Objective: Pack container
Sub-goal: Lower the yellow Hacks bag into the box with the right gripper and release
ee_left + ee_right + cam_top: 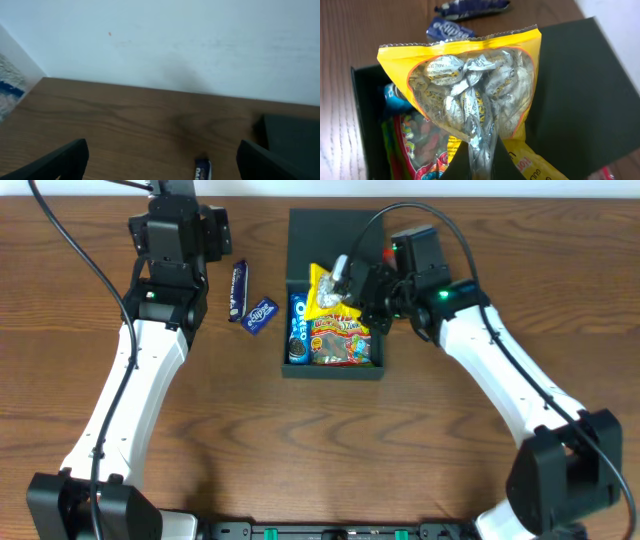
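Observation:
I should next lower my right gripper into the container over the gummy bag's far part, since that part is below, and release the candy bag's clear window.
The dark square container stands open at mid-table, its flap lid laid back; it also shows in the right wrist view. Inside lie a blue Oreo packet and a colourful gummy bag. My right gripper is shut on a yellow bag of foil-wrapped candies and holds it over the container; the bag also shows in the overhead view. My left gripper is open and empty, above the table left of the container. Two dark blue snack packets lie on the table.
The tip of a blue packet shows between my left fingers. A white wall runs behind the table's far edge. A red item peeks beside my right wrist.

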